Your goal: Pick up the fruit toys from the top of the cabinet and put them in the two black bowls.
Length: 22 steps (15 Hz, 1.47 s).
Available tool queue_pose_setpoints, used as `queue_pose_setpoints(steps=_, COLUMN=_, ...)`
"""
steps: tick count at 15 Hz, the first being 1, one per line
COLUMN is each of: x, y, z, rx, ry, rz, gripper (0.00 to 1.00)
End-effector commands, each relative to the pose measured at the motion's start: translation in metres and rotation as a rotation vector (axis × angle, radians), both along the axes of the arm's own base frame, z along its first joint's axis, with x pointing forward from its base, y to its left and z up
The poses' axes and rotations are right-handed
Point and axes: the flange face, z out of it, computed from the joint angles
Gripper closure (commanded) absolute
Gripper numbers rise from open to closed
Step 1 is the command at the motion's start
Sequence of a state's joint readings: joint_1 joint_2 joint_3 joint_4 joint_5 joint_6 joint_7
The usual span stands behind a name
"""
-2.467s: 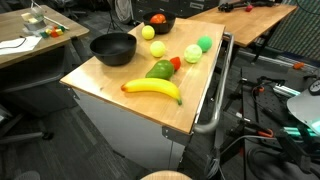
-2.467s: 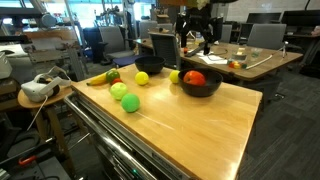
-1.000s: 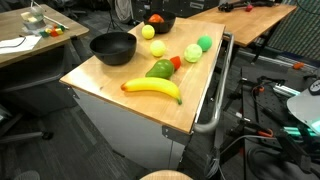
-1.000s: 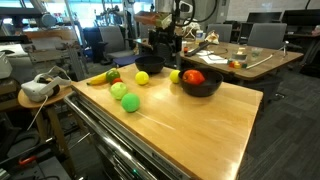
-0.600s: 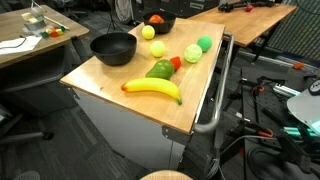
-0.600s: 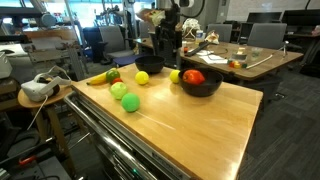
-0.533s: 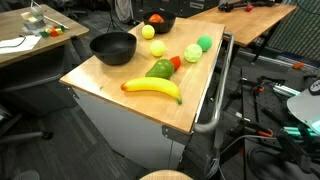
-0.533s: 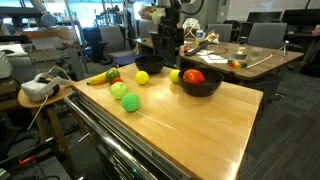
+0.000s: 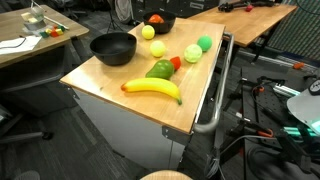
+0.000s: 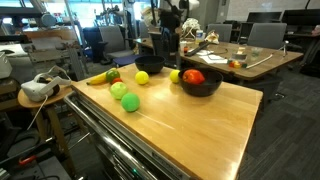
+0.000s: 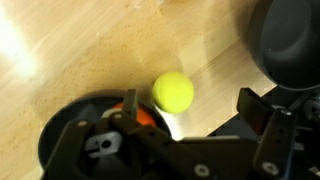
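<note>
The yellow ball beside the bowl [image 9: 148, 32] [image 11: 173, 92] with the red-orange fruit is on the wooden top outside both bowls, so the robot's gripper needs to lower onto that ball next with its fingers open.
The cabinet [image 9: 95, 72] has a light wooden top. On it lie a banana [image 9: 152, 88], a green pear [image 9: 160, 70], a small red fruit [image 9: 176, 63], a pale yellow-green ball [image 9: 192, 54], a bright green ball [image 9: 205, 43] and two yellow balls [image 9: 156, 49] [image 9: 147, 32]. One black bowl [image 9: 113, 47] is empty. The other black bowl [image 10: 200, 86] holds a red-orange fruit [image 10: 193, 77]. My gripper [image 10: 167, 45] hangs open above the far end. In the wrist view the gripper [image 11: 190, 110] is over a yellow ball [image 11: 173, 92], between the bowl with the fruit [image 11: 60, 125] and the empty bowl [image 11: 290, 45].
A metal rail handle [image 9: 215, 95] runs along one side of the cabinet. Wooden desks [image 9: 245, 18] with clutter stand behind and beside it [image 9: 25, 40]. A white headset [image 10: 38, 88] lies on a small table close to the cabinet. Cables cover the floor [image 9: 265, 130].
The arm has swung sideways along the far end of the cabinet, from over the back desk towards the bowls. No fruit or bowl has moved, and the jaws have stayed open.
</note>
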<state>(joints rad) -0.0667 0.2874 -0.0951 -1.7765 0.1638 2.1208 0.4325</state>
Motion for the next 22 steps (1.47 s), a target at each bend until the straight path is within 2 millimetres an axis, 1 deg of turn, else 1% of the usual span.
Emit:
queue_pose_setpoints(steps=1, x=-0.003, y=0.019, z=-0.006, rx=0.12, ry=0.016, rz=-0.161, gripper=0.0)
queue_pose_setpoints(steps=2, x=-0.002, y=0.021, z=-0.006, rx=0.142, ry=0.002, rz=-0.209, gripper=0.0)
queue_pose_setpoints(steps=3, x=0.001, y=0.025, z=-0.003, rx=0.143, ry=-0.052, rz=-0.246, gripper=0.0)
queue_pose_setpoints(steps=4, x=0.001, y=0.018, z=-0.012, rx=0.114, ry=0.006, rz=-0.166, gripper=0.0)
queue_pose_setpoints(steps=7, x=0.004, y=0.022, z=-0.011, rx=0.126, ry=-0.023, rz=-0.216, gripper=0.0)
queue_pose_setpoints(steps=11, x=0.01, y=0.015, z=-0.04, rx=0.127, ry=0.024, rz=-0.254, gripper=0.0)
queue_pose_setpoints(steps=13, x=0.017, y=0.011, z=-0.057, rx=0.128, ry=0.021, rz=-0.276, gripper=0.0)
queue_pose_setpoints(steps=15, x=0.024, y=0.008, z=-0.069, rx=0.114, ry=0.01, rz=-0.295, gripper=0.0)
queue_pose_setpoints(steps=17, x=0.028, y=0.006, z=-0.077, rx=0.1, ry=-0.014, rz=-0.304, gripper=0.0)
queue_pose_setpoints(steps=22, x=0.036, y=0.001, z=-0.09, rx=0.071, ry=-0.06, rz=-0.33, gripper=0.0)
